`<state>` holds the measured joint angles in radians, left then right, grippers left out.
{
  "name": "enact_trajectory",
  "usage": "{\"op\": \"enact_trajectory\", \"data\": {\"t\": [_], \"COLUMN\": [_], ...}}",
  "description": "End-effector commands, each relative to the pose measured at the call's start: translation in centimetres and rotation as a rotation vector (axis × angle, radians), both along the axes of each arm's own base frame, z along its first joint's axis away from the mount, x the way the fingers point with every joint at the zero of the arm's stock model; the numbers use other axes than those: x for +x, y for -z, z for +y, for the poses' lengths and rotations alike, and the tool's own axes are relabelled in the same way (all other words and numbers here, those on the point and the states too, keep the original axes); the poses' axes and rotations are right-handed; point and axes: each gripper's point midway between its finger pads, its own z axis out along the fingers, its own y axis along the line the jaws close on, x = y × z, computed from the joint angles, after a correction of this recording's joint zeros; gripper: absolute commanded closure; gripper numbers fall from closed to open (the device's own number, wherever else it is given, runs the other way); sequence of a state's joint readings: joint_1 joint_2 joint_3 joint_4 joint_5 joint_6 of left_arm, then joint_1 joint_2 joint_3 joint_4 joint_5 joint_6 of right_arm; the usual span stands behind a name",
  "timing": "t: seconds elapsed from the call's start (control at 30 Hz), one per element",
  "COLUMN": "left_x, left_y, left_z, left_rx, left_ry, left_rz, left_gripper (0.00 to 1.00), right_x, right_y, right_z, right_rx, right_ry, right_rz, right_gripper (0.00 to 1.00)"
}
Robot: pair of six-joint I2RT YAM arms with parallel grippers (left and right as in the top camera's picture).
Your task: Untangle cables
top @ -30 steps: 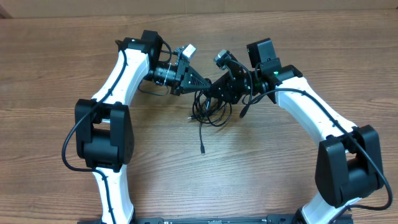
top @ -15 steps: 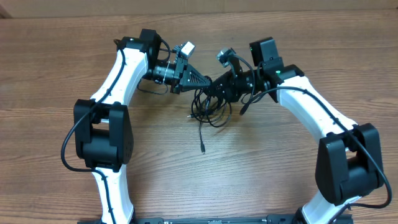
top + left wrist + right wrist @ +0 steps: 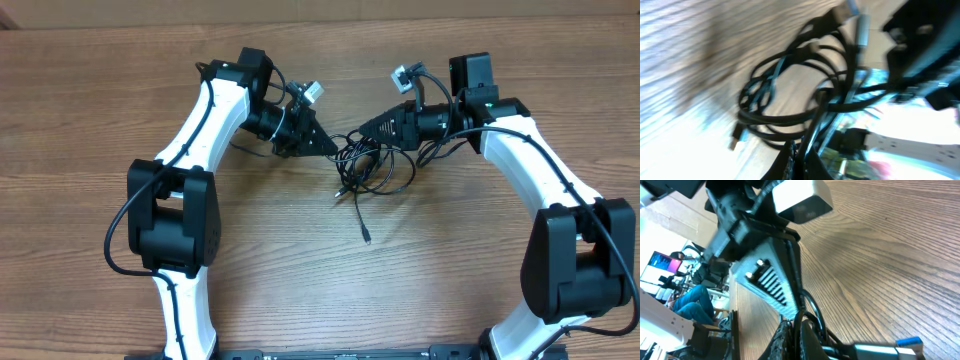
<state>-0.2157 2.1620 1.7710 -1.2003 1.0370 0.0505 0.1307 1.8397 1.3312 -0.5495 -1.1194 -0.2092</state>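
Cable loops bunch between both grippers, so my left gripper should next move down and left in the overhead view toward bare tabletop and release the piece of cable.
The cables are thin black cords knotted in loops above the wooden table between my two grippers. One loose strand trails toward the front and ends in a small plug. My left gripper reaches in from the left and is shut on a strand; in the left wrist view the cables loop just beyond the left gripper. My right gripper comes from the right and is shut on another cable strand, which runs between the right gripper's jaws.
The wooden table spreads all around the knot. The left wrist's white camera block and black fingers sit close in front of my right gripper. A blue-tipped plug lies at the right wrist view's lower right.
My right gripper has closed on a strand and drawn back to the right. The knot has shifted right with it, and the grippers now stand a little further apart.
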Motion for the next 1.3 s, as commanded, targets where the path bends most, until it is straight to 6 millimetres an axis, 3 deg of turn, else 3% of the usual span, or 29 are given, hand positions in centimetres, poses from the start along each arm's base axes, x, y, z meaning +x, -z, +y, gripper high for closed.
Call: {"op": "enact_trajectory", "data": {"t": [0.0, 0.23, 0.47, 0.73, 0.93, 1.03, 1.13, 1.27], "left_x": [0.7, 0.8, 0.3, -0.1, 0.2, 0.2, 0.5, 1.0], "left_y": [1.9, 4.6, 8.0, 10.8, 10.5, 9.6, 8.1, 6.5], "left_z": [2.0, 4.3, 5.6, 6.6, 5.7, 5.2, 5.7, 6.7], "left_rx": [0.182, 0.358, 0.451, 0.521, 0.46, 0.413, 0.42, 0.487], "left_ry": [-0.005, -0.003, -0.03, -0.072, -0.075, -0.078, -0.081, -0.084], "left_rz": [-0.057, -0.074, -0.052, -0.034, -0.044, -0.026, -0.028, -0.039], "left_gripper": [0.96, 0.96, 0.96, 0.96, 0.94, 0.82, 0.78, 0.62], "right_x": [0.2, 1.6, 3.7, 4.6, 4.4, 3.9, 3.4, 2.8], "right_y": [-1.7, -2.5, -3.6, -2.5, -0.3, 1.1, 2.4, 3.6], "right_z": [-0.3, -0.8, -3.0, -5.6, -5.8, -6.1, -6.6, -7.1], "right_rx": [0.049, 0.078, 0.114, 0.073, -0.026, -0.098, -0.167, -0.228], "right_ry": [-0.002, 0.058, 0.151, 0.241, 0.292, 0.293, 0.304, 0.328], "right_rz": [-0.006, 0.032, 0.053, 0.089, 0.138, 0.137, 0.151, 0.198], "right_gripper": [0.96, 0.96, 0.96, 0.96, 0.95, 0.91, 0.9, 0.88]}}
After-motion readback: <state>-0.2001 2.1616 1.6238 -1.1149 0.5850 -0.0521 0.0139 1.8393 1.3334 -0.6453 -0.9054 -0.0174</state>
